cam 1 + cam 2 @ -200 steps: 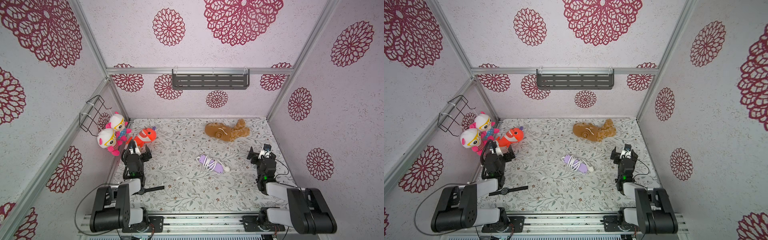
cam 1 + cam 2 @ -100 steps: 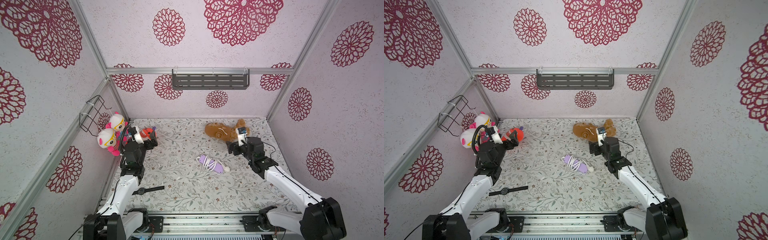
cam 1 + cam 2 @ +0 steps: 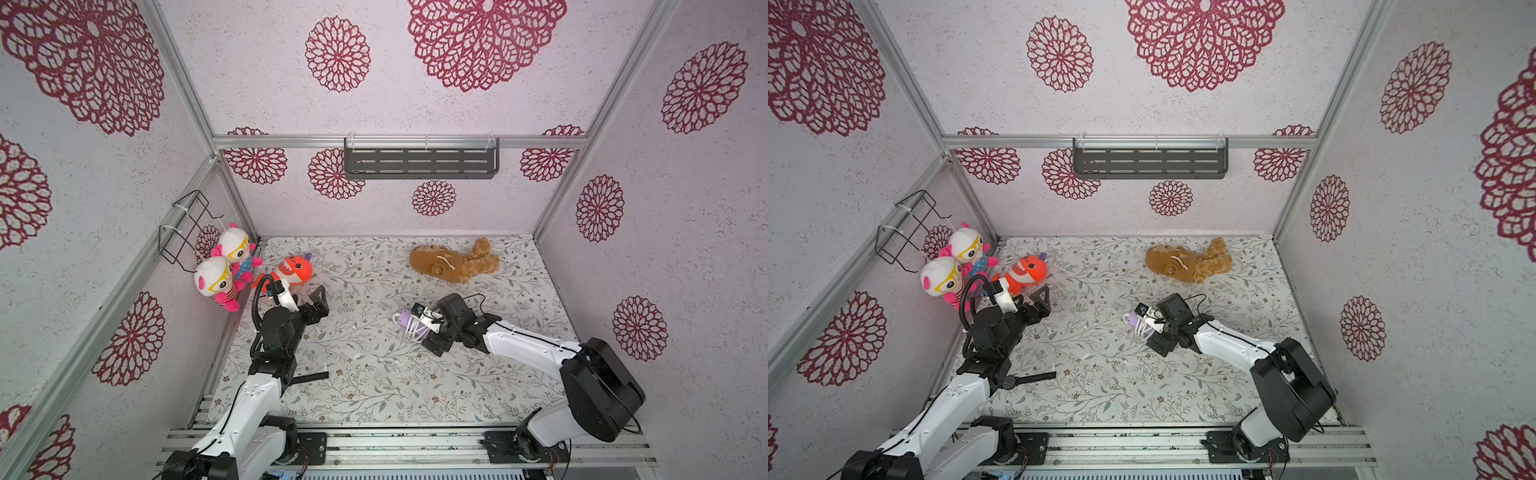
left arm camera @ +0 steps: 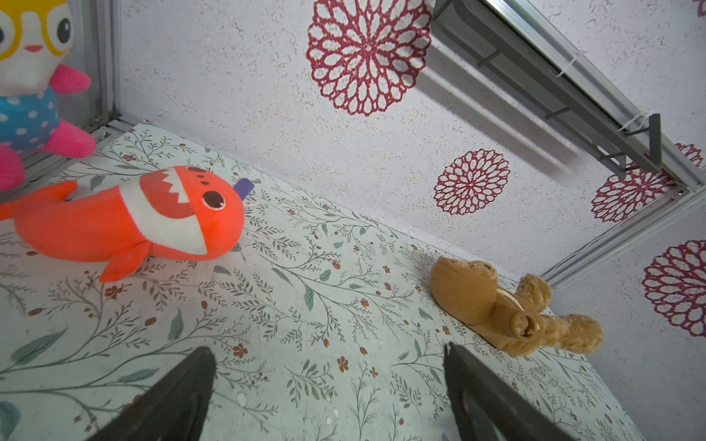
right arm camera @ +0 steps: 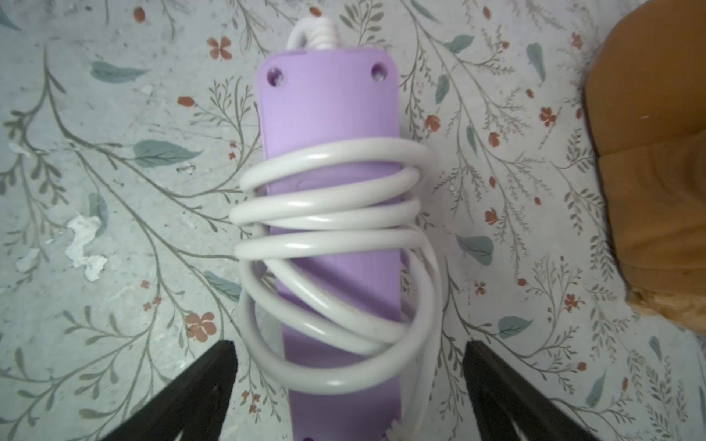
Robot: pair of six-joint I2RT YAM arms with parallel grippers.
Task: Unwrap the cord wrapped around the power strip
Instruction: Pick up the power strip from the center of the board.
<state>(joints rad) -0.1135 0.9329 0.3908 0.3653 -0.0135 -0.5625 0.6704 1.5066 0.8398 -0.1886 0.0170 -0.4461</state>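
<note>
The open fingers are on either side of both long sides of the power strip, so the robot's right gripper next needs to move down and outward onto the power strip's cord-wound middle (image 3: 419, 328) (image 5: 338, 308), which lies below and farther out, and close across its width.
The lavender power strip (image 3: 402, 319) lies plain back up near the middle of the floral table, seen in both top views (image 3: 1132, 319). The white cord (image 3: 412, 329) is wound round it in several loops. In the right wrist view the strip (image 5: 328, 114) runs lengthwise between the fingers and the cord (image 5: 328, 214) crosses its middle. My right gripper (image 3: 429, 330) is open above the strip's right end, not touching it (image 5: 349, 349). My left gripper (image 3: 321, 301) hangs open and holds nothing near the left wall (image 4: 328, 349).
An orange shark plush (image 3: 293, 270) lies just beyond the left gripper. Two white and pink dolls (image 3: 226, 266) lean in the back left corner. A brown teddy (image 3: 453, 262) lies at the back right. A black wristwatch (image 3: 309, 377) lies by the left arm.
Both arms have unfolded from the front edge and reached out over the table. The right gripper has moved left and come over the strip, still above it. The strip has not moved.
</note>
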